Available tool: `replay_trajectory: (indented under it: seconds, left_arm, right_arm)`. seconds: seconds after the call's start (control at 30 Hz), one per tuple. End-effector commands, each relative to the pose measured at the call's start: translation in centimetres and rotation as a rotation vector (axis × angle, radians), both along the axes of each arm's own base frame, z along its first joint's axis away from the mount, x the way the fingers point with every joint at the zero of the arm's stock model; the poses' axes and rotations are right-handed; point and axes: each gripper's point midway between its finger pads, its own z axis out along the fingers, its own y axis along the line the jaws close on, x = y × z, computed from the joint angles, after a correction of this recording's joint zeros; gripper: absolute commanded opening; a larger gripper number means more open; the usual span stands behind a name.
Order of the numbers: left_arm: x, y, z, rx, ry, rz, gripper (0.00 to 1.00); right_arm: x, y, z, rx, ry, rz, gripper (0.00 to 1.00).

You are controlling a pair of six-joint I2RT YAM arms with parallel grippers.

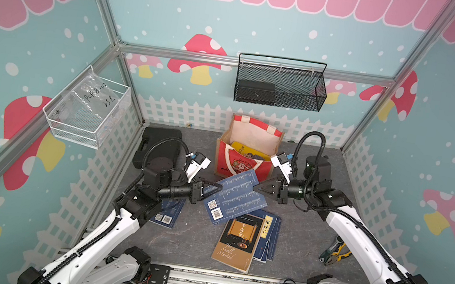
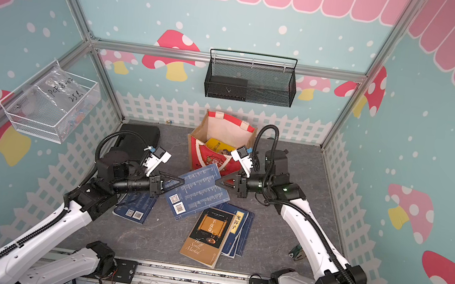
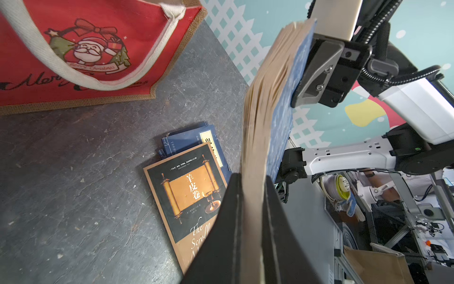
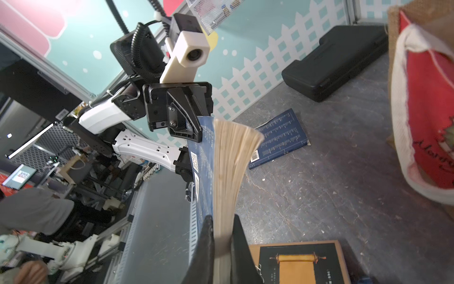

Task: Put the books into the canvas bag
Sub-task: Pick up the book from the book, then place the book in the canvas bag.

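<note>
I should next raise my right gripper outward over the bag's opening (image 1: 251, 138), then lower it inside to release the dark blue book, as there is room above the yellow book.
A dark blue book (image 1: 235, 194) (image 2: 198, 188) hangs steeply tilted above the table, in front of the canvas bag (image 1: 235, 165) (image 3: 98, 49). My right gripper (image 1: 256, 187) (image 4: 222, 217) is shut on its right edge. My left gripper (image 1: 213, 189) (image 3: 251, 175) straddles the left edge with its jaws slightly apart. A yellow book (image 1: 249, 150) stands inside the bag. On the table lie the black-and-tan scroll book (image 1: 238, 242) (image 3: 186, 191) on top of blue books (image 1: 269, 231). Another blue book (image 1: 166, 216) (image 4: 280, 137) lies under my left arm.
A black plastic case (image 1: 158, 144) lies at the back left of the table. Yellow-handled pliers (image 1: 335, 252) lie on the right, beside my right arm. A black mesh basket (image 1: 280, 86) hangs on the back wall and a white wire basket (image 1: 87, 109) on the left wall.
</note>
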Motion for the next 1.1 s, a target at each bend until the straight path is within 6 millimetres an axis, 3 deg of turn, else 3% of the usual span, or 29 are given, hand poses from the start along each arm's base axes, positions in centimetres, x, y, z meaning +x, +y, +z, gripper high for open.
replay_trajectory:
  seconds: [0.0,0.07,0.2,0.33,0.5,0.63,0.8,0.9,1.07]
  left_arm:
    - [-0.2,0.6,1.6,0.016,-0.056,0.021,0.65]
    - [-0.2,1.1,1.2,0.046,-0.051,0.047,0.79]
    - [-0.5,2.6,0.5,0.113,-0.063,0.118,0.92]
    - [-1.0,4.0,-0.5,0.169,-0.062,0.175,0.99]
    - [-1.5,4.5,-0.7,0.163,-0.05,0.197,0.99]
    - [-1.3,4.5,-0.5,0.17,-0.063,0.204,0.99]
    - [-1.1,4.5,-0.5,0.175,-0.064,0.204,0.99]
    - [-1.0,4.5,-0.4,0.176,-0.067,0.203,0.99]
    - [-0.8,4.6,-0.4,0.169,-0.065,0.204,0.99]
  right_arm:
    - [0.3,0.0,3.6,0.058,-0.084,-0.021,0.0]
    - [1.6,-0.1,4.5,0.054,-0.089,-0.079,0.0]
    - [6.0,-0.7,6.3,0.049,-0.094,-0.235,0.0]
    - [11.3,-2.7,7.8,0.073,-0.07,-0.417,0.0]
    - [17.9,-5.9,9.1,0.08,-0.051,-0.675,0.0]
    - [22.0,-7.3,8.3,0.053,-0.019,-0.811,0.0]
    - [25.1,-7.2,5.3,0.011,0.06,-0.859,0.0]
    - [26.0,-7.0,3.0,-0.006,0.117,-0.874,0.0]
    - [26.2,-4.7,0.9,-0.033,0.154,-0.867,0.0]
